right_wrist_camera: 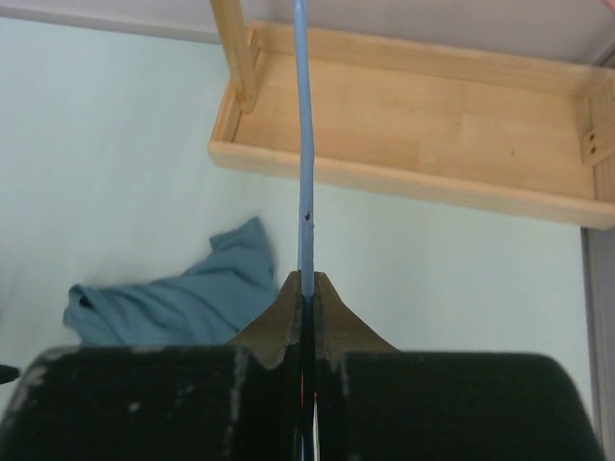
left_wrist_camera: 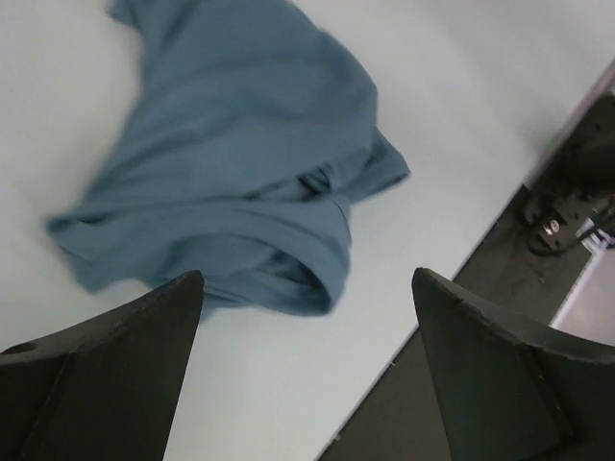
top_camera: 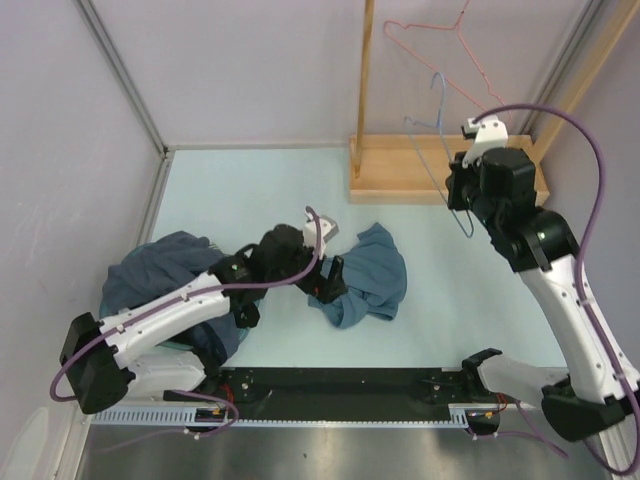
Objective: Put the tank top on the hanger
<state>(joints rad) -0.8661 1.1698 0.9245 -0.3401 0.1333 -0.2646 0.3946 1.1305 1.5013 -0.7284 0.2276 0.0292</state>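
I need to lower my left gripper and pull it back onto the tank top's near folded end (top_camera: 346,318) (left_wrist_camera: 319,293) to close, because that end sticks out over bare tabletop.
The teal-blue tank top (top_camera: 365,275) lies crumpled on the table's middle; it also shows in the left wrist view (left_wrist_camera: 240,163) and the right wrist view (right_wrist_camera: 183,298). My left gripper (top_camera: 325,280) is open and empty, over the tank top's left part, its fingertips (left_wrist_camera: 183,288) above the fabric. My right gripper (top_camera: 462,195) is shut on the thin light-blue wire hanger (top_camera: 440,150), held above the table at the back right. In the right wrist view the hanger's wire (right_wrist_camera: 304,144) runs straight up from the closed jaws.
A darker navy heap of clothes (top_camera: 165,270) lies at the left under my left arm. A wooden stand base (top_camera: 410,170) with an upright post stands at the back, a pink wire hanger (top_camera: 445,45) above it. A black strip (top_camera: 340,385) edges the table's front.
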